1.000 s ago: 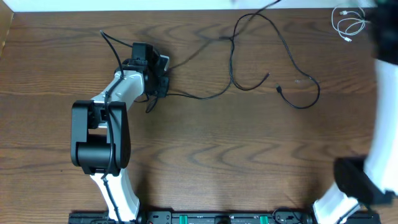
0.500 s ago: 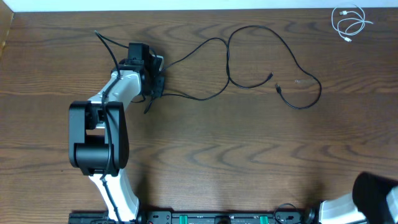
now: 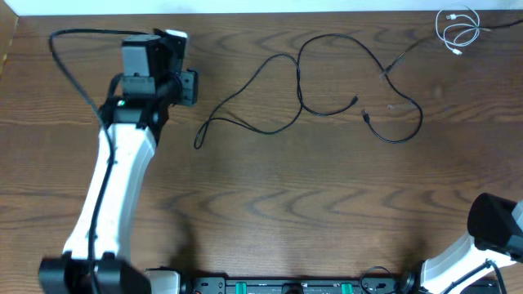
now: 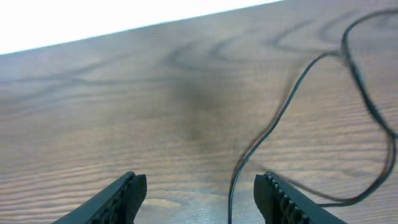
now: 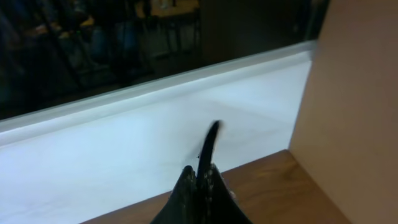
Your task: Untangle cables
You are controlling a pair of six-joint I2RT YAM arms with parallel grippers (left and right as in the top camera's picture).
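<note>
My right gripper is about to draw the thin black cable's end clear of the looped cable it crosses, then tilt down, lower and release it on the bare tabletop.
One black cable lies looped across the table's middle. The looped black cable (image 3: 245, 128) has a folded bend near the left arm and shows in the left wrist view (image 4: 280, 118), running up between the fingers without touching them. My left gripper (image 3: 184, 61) (image 4: 202, 183) is open above the table at the back left. The other black cable (image 3: 413, 126) hangs above the table toward the right edge. My right gripper (image 5: 202, 171) is out of the overhead view and shut on the other black cable (image 5: 211, 140), sticking up from its tips. A coiled white cable (image 3: 458, 28) lies at the back right.
The right arm's base (image 3: 494, 229) stands at the front right corner. A white strip (image 3: 245, 6) runs along the table's back edge. A tan wall (image 5: 354, 106) rises at the right in the right wrist view.
My left gripper has opened and let go of the looped black cable, then moved up. The cable's end now lies on the table. The right arm has pulled back mostly out of the overhead view.
</note>
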